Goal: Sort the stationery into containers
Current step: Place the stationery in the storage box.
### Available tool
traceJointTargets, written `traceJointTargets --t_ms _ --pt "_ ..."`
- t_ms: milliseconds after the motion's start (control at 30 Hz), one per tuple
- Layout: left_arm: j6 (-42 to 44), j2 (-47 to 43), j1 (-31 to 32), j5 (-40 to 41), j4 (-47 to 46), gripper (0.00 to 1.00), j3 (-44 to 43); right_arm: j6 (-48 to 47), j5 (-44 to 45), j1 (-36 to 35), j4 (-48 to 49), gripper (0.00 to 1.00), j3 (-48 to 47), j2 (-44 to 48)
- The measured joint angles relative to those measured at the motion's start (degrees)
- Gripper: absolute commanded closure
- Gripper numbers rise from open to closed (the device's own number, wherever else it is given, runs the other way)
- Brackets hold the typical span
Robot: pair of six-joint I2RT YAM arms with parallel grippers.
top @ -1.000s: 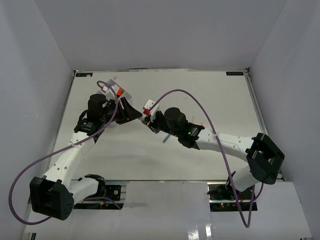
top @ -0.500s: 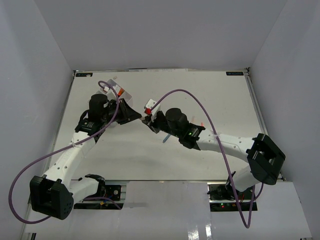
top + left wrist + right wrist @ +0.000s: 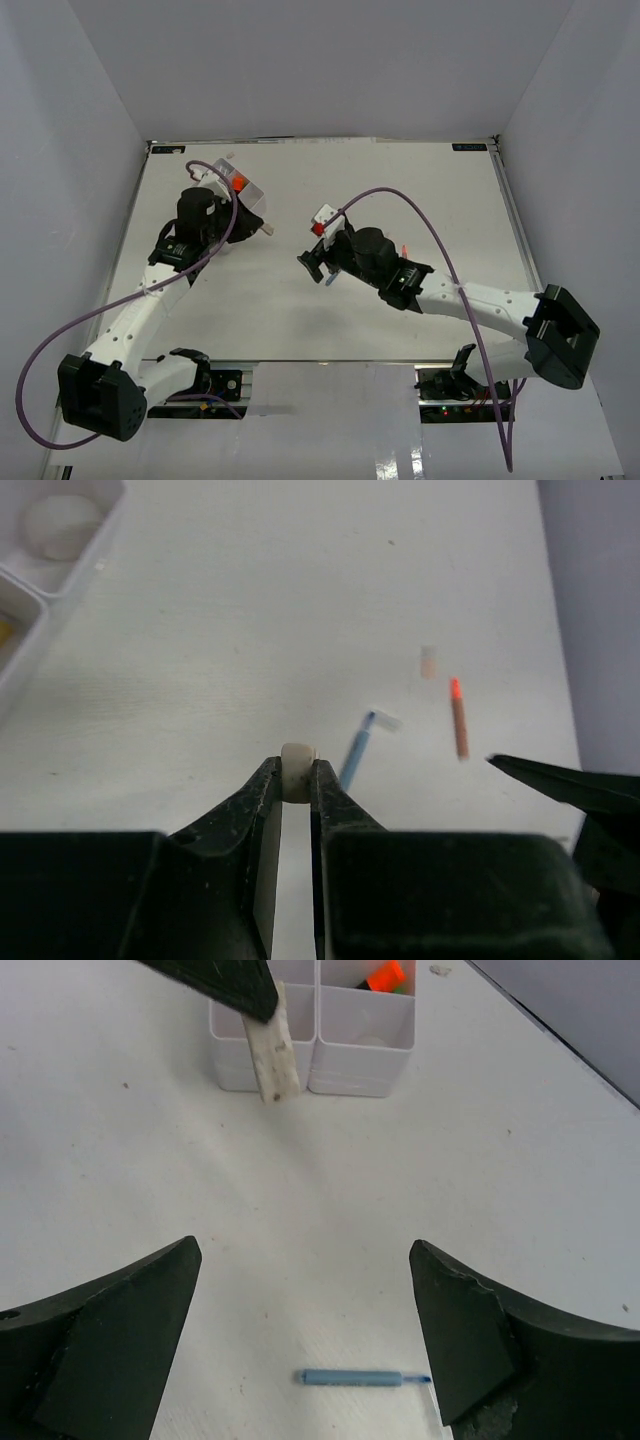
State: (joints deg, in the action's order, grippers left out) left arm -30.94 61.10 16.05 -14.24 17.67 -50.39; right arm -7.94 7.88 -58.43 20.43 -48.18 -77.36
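My left gripper shifts left in the top view next and lowers over the tray [image 3: 250, 192] section with the yellow piece, as the eraser [image 3: 297, 768] hangs outside it.
My left gripper [image 3: 296, 775] [image 3: 262, 226] is shut on a small white eraser [image 3: 297, 768] [image 3: 272, 1055], held above the table just right of the white divided tray [image 3: 315, 1060] [image 3: 30, 620] [image 3: 250, 192]. An orange and green highlighter [image 3: 385, 975] lies in one tray compartment. My right gripper [image 3: 305, 1260] [image 3: 316, 262] stands wide open with nothing in it, right above a thin blue pen [image 3: 365, 1377] [image 3: 355, 755] [image 3: 330, 279] lying flat on the table.
An orange pen [image 3: 459, 720] [image 3: 404, 248] and a small pale eraser [image 3: 428, 662] lie on the table beyond the blue pen. A round white item [image 3: 60, 525] sits in a far tray compartment. A purple cable loops over each arm.
The two grippers met at the eraser; the left shut on it, then the right opened and drew back to the right and nearer. The left now holds the eraser alone.
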Motion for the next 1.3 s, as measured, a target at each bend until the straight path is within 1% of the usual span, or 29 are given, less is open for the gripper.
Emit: traceJointTargets --t_ms 100,200,300,400,567,600,667,767,800,867,900,1000,1233,1300 --pt "2.58 2.1 -0.04 7.54 0.76 0.98 -1.14 0.55 2.58 0.57 -1.44 0.1 2.75 3.45" --pt "4.87 6.36 -0.85 13.7 1.27 0.97 -3.23 1.44 4.79 1.25 -3.23 0.1 5.44 6.58" --pt "7.19 10.56 -2.54 17.29 0.44 0.96 -4.37 2.19 6.36 2.1 -3.78 0.1 8.94 9.29" --pt "8.48 14.27 -5.53 18.84 -0.26 0.95 -5.22 2.97 7.69 2.62 -4.59 0.1 12.59 11.28" --pt "9.05 19.23 -10.88 19.06 -1.95 0.9 -5.6 3.43 8.96 3.34 -5.84 0.1 15.78 13.2" --pt "9.07 19.8 -11.54 18.95 -2.34 0.87 -5.57 3.5 9.11 3.48 -5.95 0.1 16.02 13.51" --pt "9.11 20.57 -12.39 18.51 -3.17 0.85 -5.57 3.52 9.44 3.72 -6.1 0.1 16.22 13.97" --pt "9.31 20.87 -12.57 17.88 -3.96 0.79 -5.57 3.63 9.84 3.85 -6.12 0.1 16.22 14.16" --pt "9.44 20.87 -12.57 17.66 -4.26 0.73 -5.53 3.72 9.99 3.93 -6.12 0.1 16.22 14.16" --pt "9.68 20.87 -12.57 17.29 -4.61 0.69 -5.46 3.85 10.21 4.07 -6.19 0.1 16.22 14.16" --pt "9.77 20.87 -12.57 17.09 -4.76 0.65 -5.44 3.98 10.38 4.11 -6.25 0.1 16.22 14.16" --pt "9.97 20.87 -12.57 16.74 -4.87 0.59 -5.33 4.61 11.19 4.22 -6.95 0.1 16.22 14.29" --pt "9.99 20.17 -12.57 16.65 -4.74 0.52 -5.11 6.43 13.79 4.76 -8.44 0.1 16.22 14.67" --pt "9.99 19.8 -12.57 16.65 -4.61 0.48 -5.11 7.34 14.93 4.92 -9.18 0.1 16.22 14.69"
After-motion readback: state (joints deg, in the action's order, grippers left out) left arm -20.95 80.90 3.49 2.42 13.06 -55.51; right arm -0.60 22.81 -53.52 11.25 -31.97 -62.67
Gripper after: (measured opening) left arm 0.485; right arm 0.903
